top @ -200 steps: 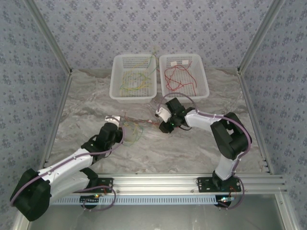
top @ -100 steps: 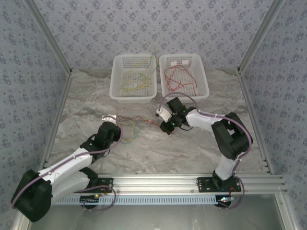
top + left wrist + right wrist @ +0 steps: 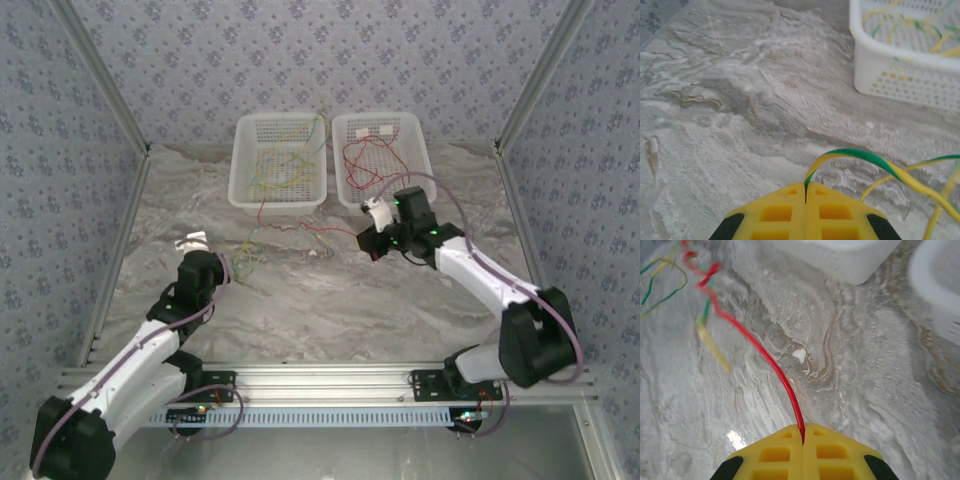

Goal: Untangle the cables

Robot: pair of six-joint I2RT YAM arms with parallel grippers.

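The left gripper draws slightly away from the tangle next and releases the yellow-green cable (image 3: 860,156), because my right gripper holds the red cable tangled with it.
A red cable (image 3: 300,229) stretches across the table from the tangle at mid-left to my right gripper (image 3: 374,250), which is shut on its end (image 3: 790,390). My left gripper (image 3: 196,243) is shut on a yellow-green cable (image 3: 860,156) that arcs out from between the closed yellow fingers (image 3: 775,212). The loose yellow-green strands (image 3: 247,250) lie just right of the left gripper. In the right wrist view the red cable leads away to the blurred green and yellow strands (image 3: 662,282) at upper left.
Two white baskets stand at the back: the left basket (image 3: 240,190) holds yellow and green wires, the right basket (image 3: 425,190) holds red ones. The left basket's wall (image 3: 900,80) rises at the upper right of the left wrist view. Marbled tabletop lies between the arms.
The two grippers have pulled apart: the left moved left and the right swung right and back. The red cable drew out straighter between them and the tangle spread.
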